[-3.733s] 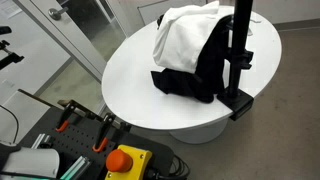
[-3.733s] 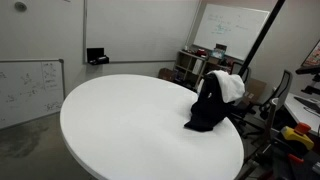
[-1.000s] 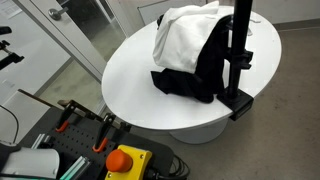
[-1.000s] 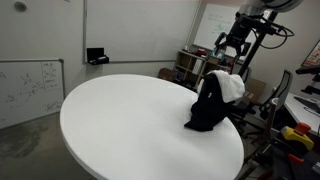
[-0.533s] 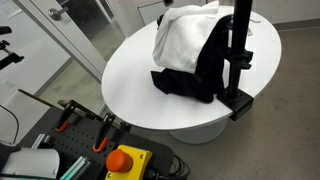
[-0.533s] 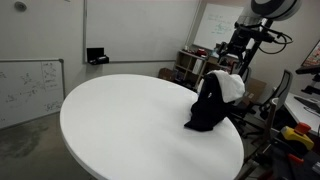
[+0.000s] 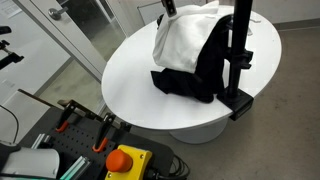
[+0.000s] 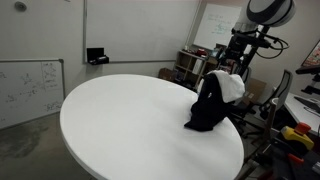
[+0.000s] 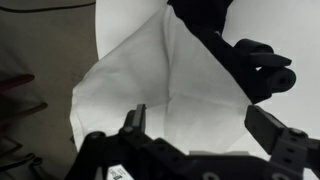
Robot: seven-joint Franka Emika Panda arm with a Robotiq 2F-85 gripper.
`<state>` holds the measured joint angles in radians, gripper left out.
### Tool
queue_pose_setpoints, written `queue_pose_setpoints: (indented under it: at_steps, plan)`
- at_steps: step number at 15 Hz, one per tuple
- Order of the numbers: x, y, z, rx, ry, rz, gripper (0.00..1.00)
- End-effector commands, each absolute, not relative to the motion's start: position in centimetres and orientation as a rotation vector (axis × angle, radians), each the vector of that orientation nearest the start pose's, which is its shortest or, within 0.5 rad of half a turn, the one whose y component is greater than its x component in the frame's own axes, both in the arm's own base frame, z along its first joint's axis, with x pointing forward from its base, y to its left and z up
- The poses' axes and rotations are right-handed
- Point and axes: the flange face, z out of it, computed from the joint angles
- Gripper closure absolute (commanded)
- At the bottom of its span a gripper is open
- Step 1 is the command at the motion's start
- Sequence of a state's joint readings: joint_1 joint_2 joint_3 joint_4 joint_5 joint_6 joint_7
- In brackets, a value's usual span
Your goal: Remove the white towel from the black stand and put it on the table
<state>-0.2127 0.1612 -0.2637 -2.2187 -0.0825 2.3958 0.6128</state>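
Observation:
My gripper will next go down a little onto the top of the white towel [image 7: 184, 38]. Then it will close on the towel's fold.
The white towel [image 7: 184, 38] hangs over the black stand [image 7: 238, 55] at the far edge of the round white table [image 7: 130, 80], with a black cloth [image 7: 205, 70] draped beside it. In an exterior view the towel [image 8: 228, 87] sits on top of the stand, the black cloth [image 8: 207, 108] below it. My gripper [image 8: 233, 60] hangs just above the towel, and only its tip [image 7: 168, 8] shows at the top edge of an exterior view. In the wrist view my gripper [image 9: 200, 125] is open, its fingers wide apart above the towel [image 9: 150, 85], holding nothing.
The stand's base [image 7: 238, 102] is clamped at the table's edge. A device with a red emergency button [image 7: 122, 160] sits below the table. Chairs and a shelf [image 8: 190, 65] stand behind the table, and whiteboards [image 8: 30, 90] line the walls.
My gripper has come down from above toward the towel and now hangs closer over it. The towel and black cloth have not moved.

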Motion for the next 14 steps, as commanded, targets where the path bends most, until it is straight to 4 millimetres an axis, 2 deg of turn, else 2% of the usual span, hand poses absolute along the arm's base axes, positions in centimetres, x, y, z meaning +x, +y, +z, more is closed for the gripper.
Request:
queue_pose_setpoints:
  at_steps: [1, 2, 3, 4, 6, 12, 14]
  plan:
    - [49.57, -24.23, 29.96, -2.844, 1.586, -0.083, 0.10]
    - [49.73, -24.11, 29.71, -2.848, 1.581, -0.082, 0.11]
    - [49.85, -24.00, 29.53, -2.852, 1.579, -0.083, 0.17]
    - [50.00, -23.90, 29.35, -2.854, 1.575, -0.087, 0.37]
    - [50.11, -23.78, 29.16, -2.856, 1.575, -0.090, 0.43]
    - [49.80, -23.89, 29.67, -2.830, 1.621, -0.082, 0.89]
    - [49.69, -24.13, 29.95, -2.806, 1.647, -0.069, 1.00]
